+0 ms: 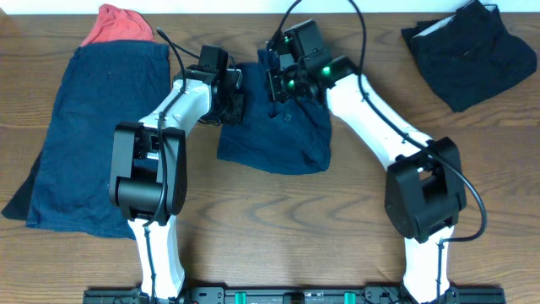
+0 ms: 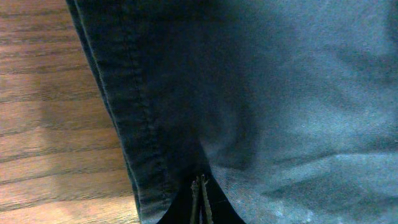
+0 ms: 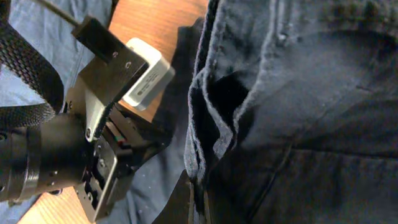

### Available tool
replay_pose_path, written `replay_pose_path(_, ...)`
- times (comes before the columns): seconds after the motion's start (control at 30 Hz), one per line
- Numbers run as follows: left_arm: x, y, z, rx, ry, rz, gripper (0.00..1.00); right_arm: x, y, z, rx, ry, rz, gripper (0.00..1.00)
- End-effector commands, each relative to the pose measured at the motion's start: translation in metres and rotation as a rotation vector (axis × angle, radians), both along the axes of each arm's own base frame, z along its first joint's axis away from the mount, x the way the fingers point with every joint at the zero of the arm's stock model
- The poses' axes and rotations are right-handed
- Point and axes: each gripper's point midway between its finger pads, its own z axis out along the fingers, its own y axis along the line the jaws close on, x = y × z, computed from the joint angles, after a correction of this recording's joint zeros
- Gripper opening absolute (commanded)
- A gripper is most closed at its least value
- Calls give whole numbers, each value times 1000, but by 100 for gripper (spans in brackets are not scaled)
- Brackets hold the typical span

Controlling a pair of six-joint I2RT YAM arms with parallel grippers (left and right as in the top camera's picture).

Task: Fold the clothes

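Observation:
My right gripper draws its fold a little to the left in the overhead view next, sliding the shorts along because it still grips them, and will then release it.
A folded pair of dark navy shorts point(image 1: 274, 135) lies at the table's middle. My left gripper point(image 1: 229, 95) is shut at its left edge; in the left wrist view the fingertips point(image 2: 200, 186) only rest on the fabric point(image 2: 280, 93) beside the hemmed seam. My right gripper point(image 1: 278, 80) is shut on the top edge; the right wrist view shows the fingertips point(image 3: 198, 202) clamped on a bunched fold of the shorts point(image 3: 311, 124), with the left arm's wrist point(image 3: 93, 143) close by. Another navy garment point(image 1: 93, 135) lies flat at left. A folded near-black garment point(image 1: 472, 52) sits at the back right.
A red garment point(image 1: 116, 24) pokes out behind the flat navy one at the back left. Bare wooden table point(image 1: 287, 228) runs along the front between the two arm bases.

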Motion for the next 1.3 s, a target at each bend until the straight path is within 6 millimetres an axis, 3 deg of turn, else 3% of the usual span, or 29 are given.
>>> replay_pose_path(0.0,-16,15,-26,48,82,26,7,0,12,7,28,-7,-4,2)
replay_pose_path(0.1,-19,21,-7,47,82,39,17,0,12,7,28,-7,-4,1)
replay_pose_path(0.17,-21,28,12,45,69,54,30,0,12,7,29,-5,-7,1)
replay_pose_path(0.23,-21,36,33,38,46,81,36,0,12,7,30,-6,-7,2)
replay_pose_path(0.33,-20,49,69,24,-10,127,38,1,13,9,34,-13,-7,1)
replay_pose_path(0.57,-18,55,126,5,-146,143,42,2,17,11,45,-22,-6,2)
replay_pose_path(0.73,-18,68,154,-12,-205,202,42,0,27,13,57,-40,12,1)
replay_pose_path(0.9,-17,88,165,-13,-230,252,42,-14,53,17,68,-66,69,3)
replay_pose_path(0.97,-17,97,165,-10,-232,273,42,-21,68,21,74,-100,126,59)
replay_pose_path(1.07,-16,105,165,-8,-232,292,42,-31,81,27,100,-124,206,84)
replay_pose_path(1.13,-16,110,165,-7,-232,302,42,-33,82,32,116,-121,215,93)
replay_pose_path(1.27,-17,113,165,-6,-231,309,42,-24,65,43,128,-122,190,95)
